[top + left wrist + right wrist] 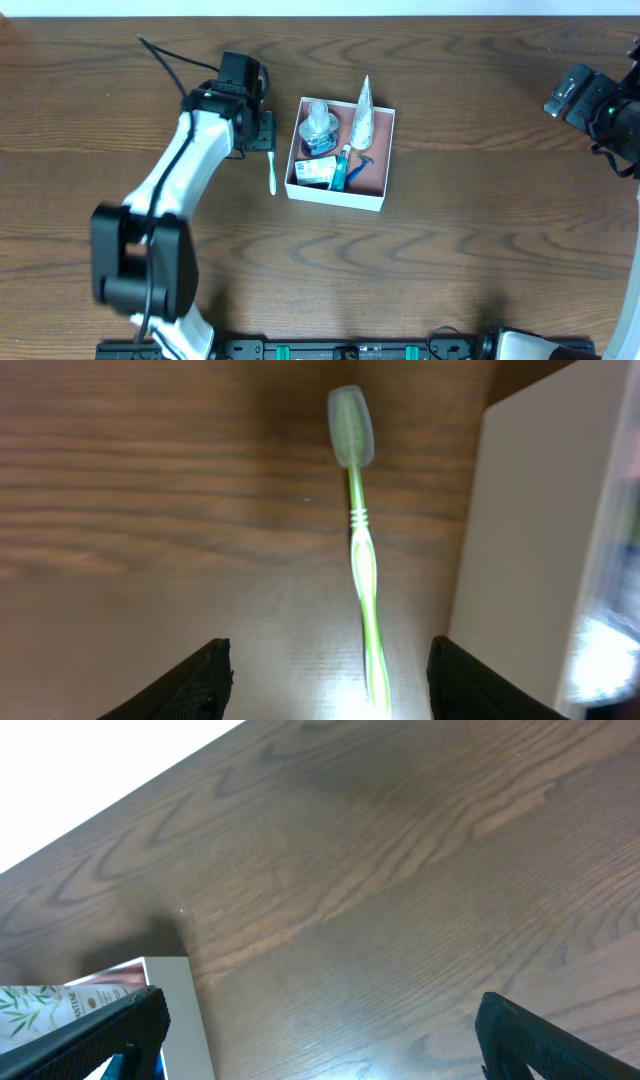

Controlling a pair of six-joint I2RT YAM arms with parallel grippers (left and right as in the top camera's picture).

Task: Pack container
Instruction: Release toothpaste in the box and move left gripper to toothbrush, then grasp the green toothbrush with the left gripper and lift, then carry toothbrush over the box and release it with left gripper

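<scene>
The green toothbrush's handle runs between the open fingers, clear of the container's white side. My left gripper comes down next onto the green toothbrush's handle (pixel 271 157) (pixel 364 562) beside its ribbed neck.
The container (pixel 386 150) is a shallow square box with white walls and a reddish-brown inside, at the table's middle. It holds a clear bottle (pixel 318 122), a white tube (pixel 362 110), a blue razor (pixel 365 160), a small blue tube (pixel 340 172) and a green-and-white carton (pixel 316 170). A green toothbrush (pixel 271 172) lies on the table just left of the box; it also shows in the left wrist view (pixel 360 550). My left gripper (pixel 262 135) (pixel 325 680) is open above the toothbrush's handle end. My right gripper (pixel 320 1030) is open and empty, far right.
The container's white wall (pixel 520 530) stands close on the right of the toothbrush. The box corner (pixel 180 1010) shows in the right wrist view. The right arm (pixel 595 105) is at the far right edge. The table's back edge runs along the top.
</scene>
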